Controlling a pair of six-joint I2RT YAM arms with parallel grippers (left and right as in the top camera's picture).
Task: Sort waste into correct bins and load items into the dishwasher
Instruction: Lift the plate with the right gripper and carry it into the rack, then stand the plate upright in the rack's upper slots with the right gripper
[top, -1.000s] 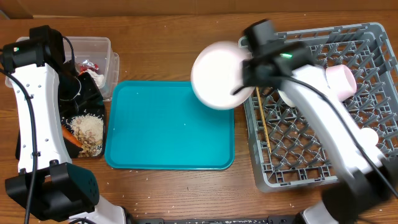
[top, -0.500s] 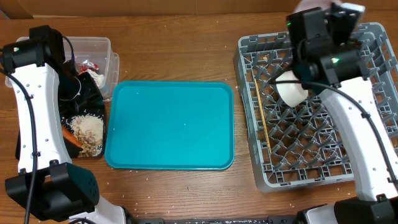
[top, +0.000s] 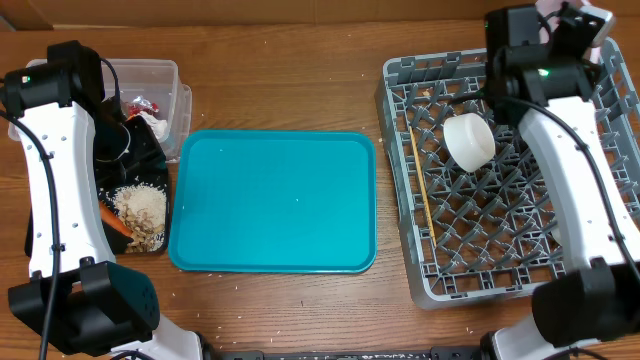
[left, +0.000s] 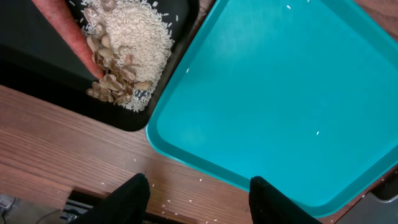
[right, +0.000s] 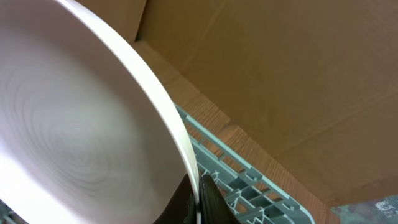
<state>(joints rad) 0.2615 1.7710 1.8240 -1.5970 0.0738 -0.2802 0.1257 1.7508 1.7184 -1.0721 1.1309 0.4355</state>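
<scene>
Free slots by the white bowl are below my right gripper and to its left in the overhead view. It needs to carry the plate down and release it there.
My right gripper (right: 198, 199) is shut on the rim of the round white plate (right: 74, 124) and holds it on edge over the far side of the grey dish rack (right: 249, 180). In the overhead view that gripper (top: 572, 18) is at the rack's far right corner (top: 600, 50). A small white bowl or cup (top: 470, 140) lies on its side in the rack, with the chopsticks (top: 421, 185) along the rack's left side. My left gripper (left: 202, 199) is open and empty above the black tray. The black tray (left: 37, 74) holds rice and scraps (left: 127, 43) and a carrot (left: 68, 37).
The teal serving tray (top: 272, 200) lies in the middle with nothing on it. The clear tub (top: 150, 75) at the far left holds red wrappers (top: 145, 103). My left arm (top: 55, 160) stands over the black tray (top: 150, 150). A cardboard wall runs behind the table.
My right arm has carried the plate from over the teal tray's right edge to the rack's far right corner, uncovering the white bowl or cup. The left arm has not moved.
</scene>
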